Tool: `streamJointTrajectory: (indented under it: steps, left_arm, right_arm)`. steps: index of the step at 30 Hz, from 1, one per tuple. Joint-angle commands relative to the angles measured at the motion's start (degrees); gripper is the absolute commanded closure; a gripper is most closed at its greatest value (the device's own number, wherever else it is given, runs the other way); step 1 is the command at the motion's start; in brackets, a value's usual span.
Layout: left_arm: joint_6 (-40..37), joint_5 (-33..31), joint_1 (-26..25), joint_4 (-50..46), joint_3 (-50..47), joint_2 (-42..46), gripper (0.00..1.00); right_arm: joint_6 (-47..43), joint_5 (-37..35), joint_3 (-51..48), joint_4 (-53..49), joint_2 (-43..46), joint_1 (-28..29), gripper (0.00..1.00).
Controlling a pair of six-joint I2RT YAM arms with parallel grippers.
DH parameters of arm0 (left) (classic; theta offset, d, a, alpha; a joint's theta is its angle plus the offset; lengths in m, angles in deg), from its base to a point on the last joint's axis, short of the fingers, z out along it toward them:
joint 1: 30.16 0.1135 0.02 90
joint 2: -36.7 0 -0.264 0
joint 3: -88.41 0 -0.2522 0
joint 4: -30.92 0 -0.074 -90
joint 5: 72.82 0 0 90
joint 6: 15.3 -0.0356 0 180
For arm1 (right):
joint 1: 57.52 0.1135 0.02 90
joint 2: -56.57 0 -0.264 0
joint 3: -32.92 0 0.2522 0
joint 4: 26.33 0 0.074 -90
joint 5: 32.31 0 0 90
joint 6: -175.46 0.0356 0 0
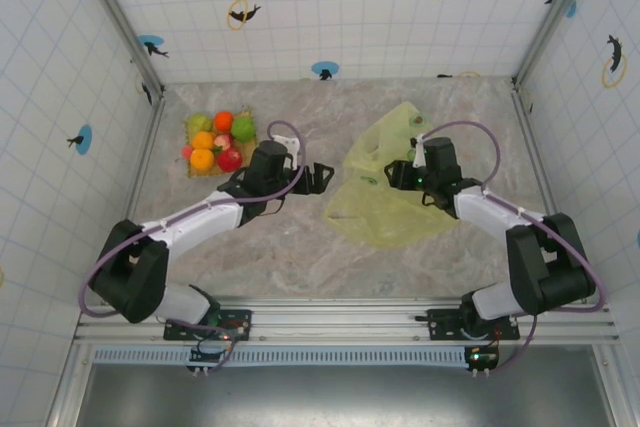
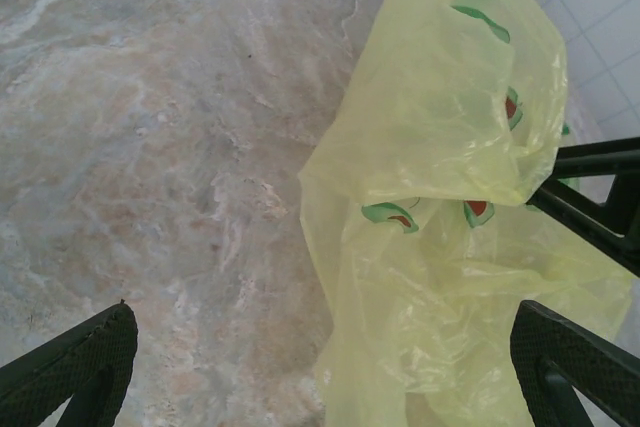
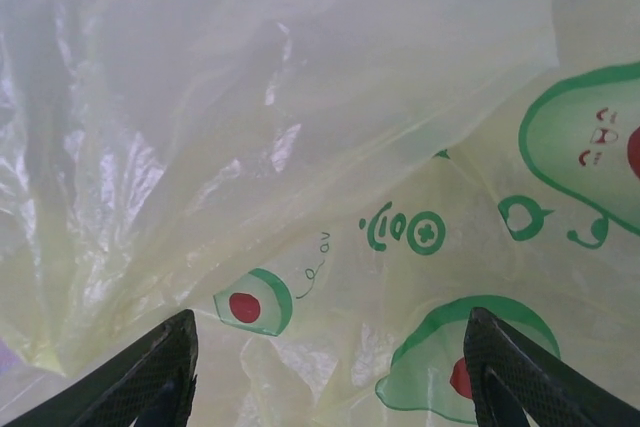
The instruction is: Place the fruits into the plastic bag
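The bag's film edge facing the fruits is nearest to my left gripper's empty fingers. My left gripper needs to swing toward the bag [image 1: 385,202] next, turning on the way, onto that edge.
Several toy fruits [image 1: 215,140], orange, red, green and yellow-green, sit heaped at the far left of the table. The yellow-green plastic bag [image 1: 385,202] lies crumpled right of centre, its avocado prints clear in the right wrist view [image 3: 420,237]. My left gripper [image 1: 320,179] is open just left of the bag's edge, with nothing between its fingers [image 2: 322,327]; the bag [image 2: 440,207] spreads ahead and to its right. My right gripper [image 1: 393,175] hovers open over the bag's middle, the plastic lying below its spread fingers [image 3: 330,322].
The fruits rest on a square tan woven mat [image 1: 195,173]. Marbled tabletop [image 1: 300,247] stretches between the arms and in front of the bag. Tiled walls close in the back and sides. The right gripper's black fingers [image 2: 600,197] show beyond the bag in the left wrist view.
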Motion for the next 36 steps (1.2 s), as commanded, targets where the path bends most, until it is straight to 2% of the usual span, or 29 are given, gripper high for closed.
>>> streamJointTrajectory:
  steps: [1, 6, 9, 14, 20, 23, 31, 34, 36]
  left_arm:
    - [-6.94, 0.38, -1.44, -2.50, 2.59, -2.53, 0.02]
    - [-13.75, 0.58, -3.32, -3.68, 8.56, -8.08, 0.02]
    - [-19.26, -2.69, -5.99, -4.68, 12.61, -10.87, 0.02]
    - [-32.51, -16.65, -11.64, -5.40, 17.23, -15.19, 0.02]
    - [-51.10, -29.29, -17.44, -0.39, 19.18, -19.87, 0.02]
    - [-57.21, -33.63, -18.57, 2.13, 21.02, -23.37, 0.02]
    - [-66.24, -41.02, -19.77, 9.95, 26.12, -31.98, 0.08]
    - [-67.40, -42.08, -19.87, 12.48, 27.00, -33.78, 0.14]
    - [-67.49, -41.81, -19.87, 14.49, 27.02, -34.18, 0.23]
  right_arm:
    - [1.03, 1.18, 1.46, 2.76, -0.52, -0.63, 0.29]
    - [2.27, 2.98, -0.16, 3.14, -0.60, -2.20, 0.30]
    - [2.76, 3.40, -0.74, 2.93, -0.77, -2.60, 0.31]
    - [2.82, 4.15, -0.14, 1.59, -1.21, -3.47, 0.31]
    - [3.32, 5.13, -1.67, 1.38, -0.22, -5.81, 0.32]
    - [4.21, 6.53, -3.39, 2.10, 0.81, -7.62, 0.32]
    - [5.13, 8.03, -6.45, 3.14, 2.83, -10.37, 0.33]
    - [5.20, 8.54, -7.06, 3.22, 3.16, -11.05, 0.33]
    - [5.25, 8.79, -7.24, 3.30, 3.26, -11.33, 0.33]
